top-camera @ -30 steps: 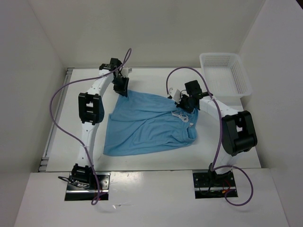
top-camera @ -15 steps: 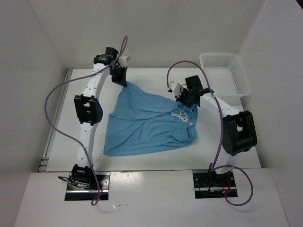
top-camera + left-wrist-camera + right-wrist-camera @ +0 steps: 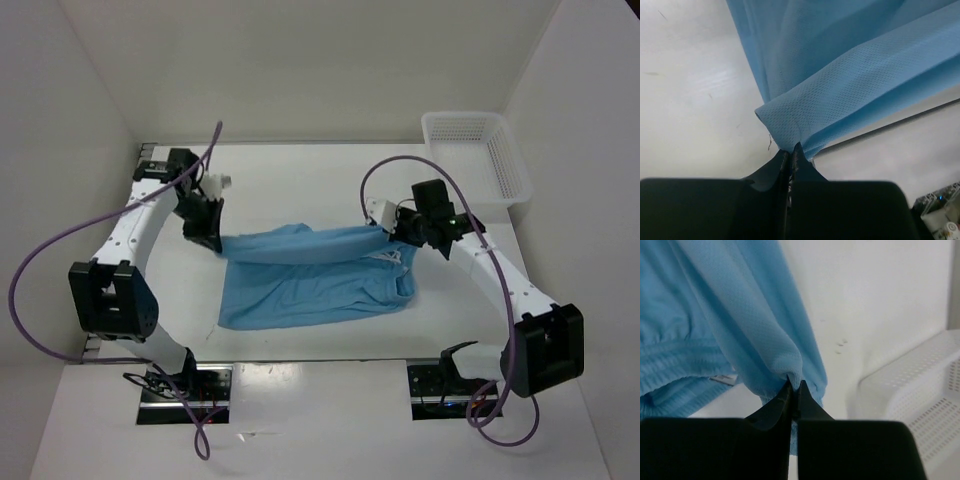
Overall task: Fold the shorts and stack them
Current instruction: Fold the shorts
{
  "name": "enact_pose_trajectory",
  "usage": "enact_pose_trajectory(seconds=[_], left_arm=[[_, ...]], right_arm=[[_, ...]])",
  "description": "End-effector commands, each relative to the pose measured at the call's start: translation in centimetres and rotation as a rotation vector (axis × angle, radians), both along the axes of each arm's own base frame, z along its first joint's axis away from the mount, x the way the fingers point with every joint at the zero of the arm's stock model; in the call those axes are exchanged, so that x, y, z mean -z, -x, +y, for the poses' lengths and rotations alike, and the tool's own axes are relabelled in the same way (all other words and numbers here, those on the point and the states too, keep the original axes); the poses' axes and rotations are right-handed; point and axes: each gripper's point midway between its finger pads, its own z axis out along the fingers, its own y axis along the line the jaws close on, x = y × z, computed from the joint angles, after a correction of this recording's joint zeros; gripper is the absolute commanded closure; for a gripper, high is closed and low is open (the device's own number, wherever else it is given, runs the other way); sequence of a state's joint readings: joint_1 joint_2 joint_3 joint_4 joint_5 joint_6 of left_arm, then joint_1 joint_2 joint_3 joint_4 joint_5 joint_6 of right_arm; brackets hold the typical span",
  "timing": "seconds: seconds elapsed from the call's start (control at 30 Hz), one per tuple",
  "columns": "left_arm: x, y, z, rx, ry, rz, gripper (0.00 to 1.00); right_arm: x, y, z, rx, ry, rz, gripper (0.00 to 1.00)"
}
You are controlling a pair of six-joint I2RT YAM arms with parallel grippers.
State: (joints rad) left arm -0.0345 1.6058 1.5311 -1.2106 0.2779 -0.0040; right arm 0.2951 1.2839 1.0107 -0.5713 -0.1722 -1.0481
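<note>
The lower layer lies uncovered, so my right gripper draws the held corner back and down onto the near edge of the shorts and releases it next.
The sky-blue shorts (image 3: 305, 285) lie on the white table, with their far edge lifted and drawn over toward the near side as a taut fold. My left gripper (image 3: 213, 240) is shut on the left corner of that lifted edge; in the left wrist view (image 3: 790, 150) the fabric (image 3: 840, 75) is pinched between the closed fingertips. My right gripper (image 3: 385, 236) is shut on the right corner; in the right wrist view (image 3: 795, 385) the cloth (image 3: 740, 315) hangs from the closed tips.
A white mesh basket (image 3: 477, 155) stands at the back right, also seen in the right wrist view (image 3: 920, 390). White walls enclose the table on three sides. Purple cables loop off both arms.
Both grippers have lifted the shorts' far edge, and the left one has drawn its corner outward and toward the near side, stretching the edge taut above the lower part. Both arms swung outward and back toward their bases.
</note>
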Motion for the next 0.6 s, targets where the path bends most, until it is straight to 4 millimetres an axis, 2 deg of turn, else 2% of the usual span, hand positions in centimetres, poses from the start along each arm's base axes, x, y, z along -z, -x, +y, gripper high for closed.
enact_pose_trajectory(seconds=[0.0,0.17,0.23,0.33,0.43,0.5,0.57], left_arm=[[4.5,3.4,1.4,-0.004,-0.088,0.153,1.00],[5.7,5.2,0.9,0.018,-0.083,0.196,1.00],[5.7,5.2,0.9,0.019,-0.083,0.196,1.00],[5.2,4.8,0.9,0.018,-0.083,0.184,1.00],[3.1,4.2,1.4,-0.011,-0.065,0.166,1.00],[1.5,3.7,1.4,-0.022,-0.051,0.142,1.00],[0.3,3.7,1.9,-0.029,-0.079,0.083,1.00]], right_arm=[[4.0,4.6,-0.1,-0.129,0.122,0.147,1.00],[5.7,6.9,1.3,-0.205,0.147,0.200,1.00],[5.7,7.2,1.9,-0.220,0.145,0.201,1.00],[6.0,7.4,1.4,-0.209,0.169,0.216,1.00],[4.9,7.0,0.9,-0.198,0.200,0.204,1.00],[4.3,7.7,0.5,-0.220,0.217,0.208,1.00],[2.9,7.8,0.4,-0.231,0.216,0.180,1.00]])
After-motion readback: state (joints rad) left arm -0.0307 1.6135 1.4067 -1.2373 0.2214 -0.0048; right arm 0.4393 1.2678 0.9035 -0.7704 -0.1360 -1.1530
